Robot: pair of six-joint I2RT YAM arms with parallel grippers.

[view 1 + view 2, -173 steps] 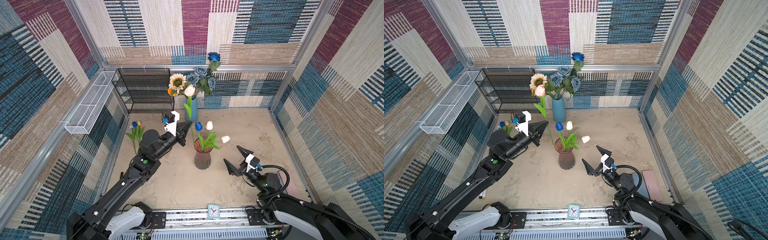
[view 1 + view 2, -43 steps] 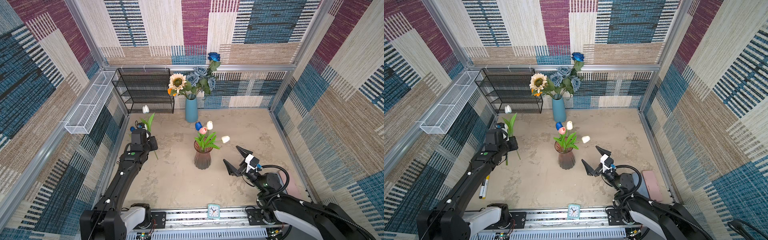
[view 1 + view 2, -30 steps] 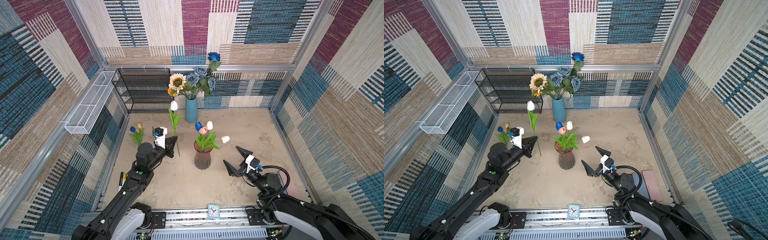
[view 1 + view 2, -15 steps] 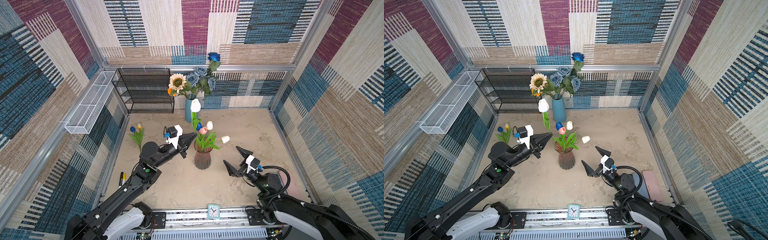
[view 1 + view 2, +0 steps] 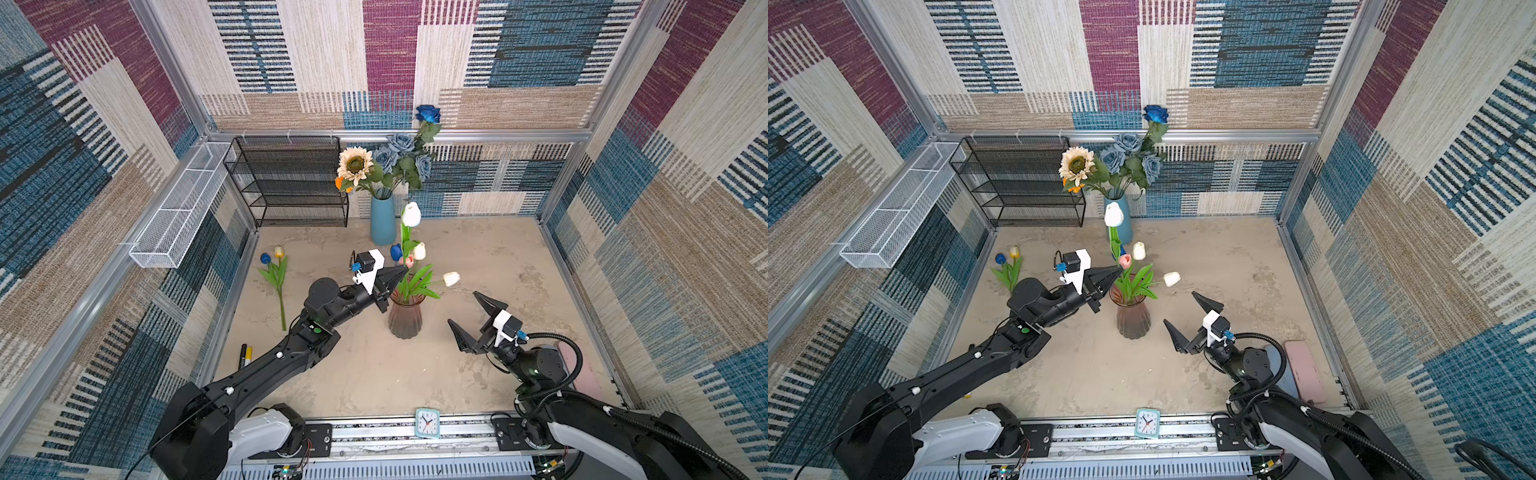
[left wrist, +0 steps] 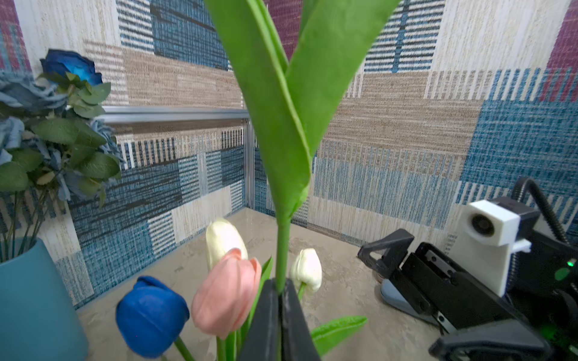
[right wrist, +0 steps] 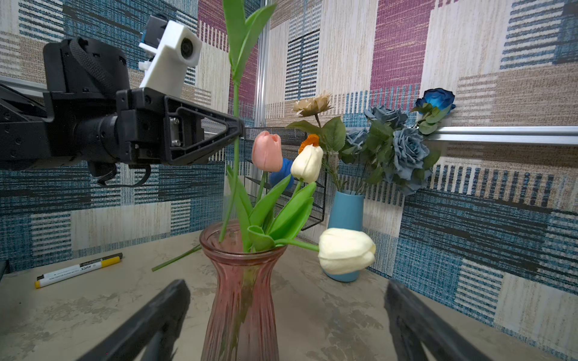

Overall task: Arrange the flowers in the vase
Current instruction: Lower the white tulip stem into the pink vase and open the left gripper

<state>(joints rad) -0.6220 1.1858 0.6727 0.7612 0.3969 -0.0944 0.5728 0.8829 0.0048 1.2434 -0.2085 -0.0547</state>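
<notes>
Next, the left gripper moves down toward the vase's opening [image 5: 405, 298] and releases the white tulip's stem there. The stem's lower end is already inside, while the tulip's bloom still stands high.
A pink glass vase [image 5: 405, 318] [image 5: 1133, 316] [image 7: 242, 281] stands mid-table, holding pink [image 5: 409, 261], cream [image 5: 419, 251], blue [image 5: 396, 251] and drooping white [image 5: 451, 278] tulips. My left gripper [image 5: 405, 270] [image 5: 1119, 272] [image 6: 281, 290] is shut on the stem of a white tulip [image 5: 411, 214] [image 5: 1113, 215], held upright just above the vase. The stem's lower end [image 7: 223, 231] reaches into the vase's mouth. My right gripper [image 5: 463, 308] [image 5: 1180, 308] [image 7: 287, 297] stands open to the right of the vase, holding nothing. A blue and a yellow tulip [image 5: 274, 270] lie on the table at the left.
A blue vase [image 5: 382, 220] with roses and a sunflower stands at the back wall beside a black mesh shelf [image 5: 291, 183]. A white wire basket [image 5: 183, 203] hangs on the left wall. Markers [image 5: 245, 355] lie front left, a small clock [image 5: 427, 422] sits at the front rail.
My left gripper has carried the white tulip from the left side of the table across to the vase. The right arm has stayed where it was.
</notes>
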